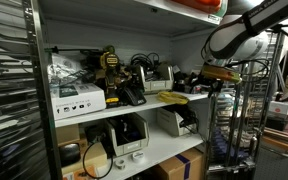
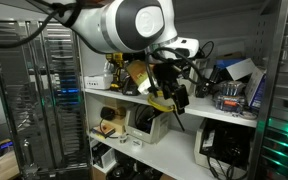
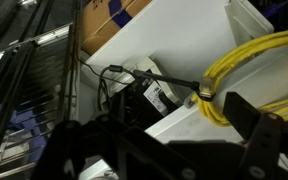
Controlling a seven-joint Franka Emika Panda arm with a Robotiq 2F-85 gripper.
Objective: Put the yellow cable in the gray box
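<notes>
The part of the yellow cable at the shelf's front edge lies below and outward of my open fingers, so my gripper reaches outward and down onto it next.
The yellow cable (image 1: 174, 97) lies as a loose coil at the front edge of the middle shelf; it also shows in an exterior view (image 2: 162, 102) and at the right of the wrist view (image 3: 252, 62). My gripper (image 1: 218, 74) hovers just beside and above the cable, also seen in an exterior view (image 2: 174, 88). In the wrist view its dark fingers (image 3: 174, 120) are open with nothing between them, and the cable lies just beyond them. The gray box (image 1: 169, 122) sits on the shelf below the cable, also visible in an exterior view (image 2: 147, 122).
A white printed cardboard box (image 1: 77, 98), a yellow-and-black device (image 1: 110, 66) and black coiled cables (image 1: 142, 68) crowd the middle shelf. Black devices (image 3: 149, 92) sit on the lower shelf. A wire rack (image 1: 234, 125) stands close beside the arm.
</notes>
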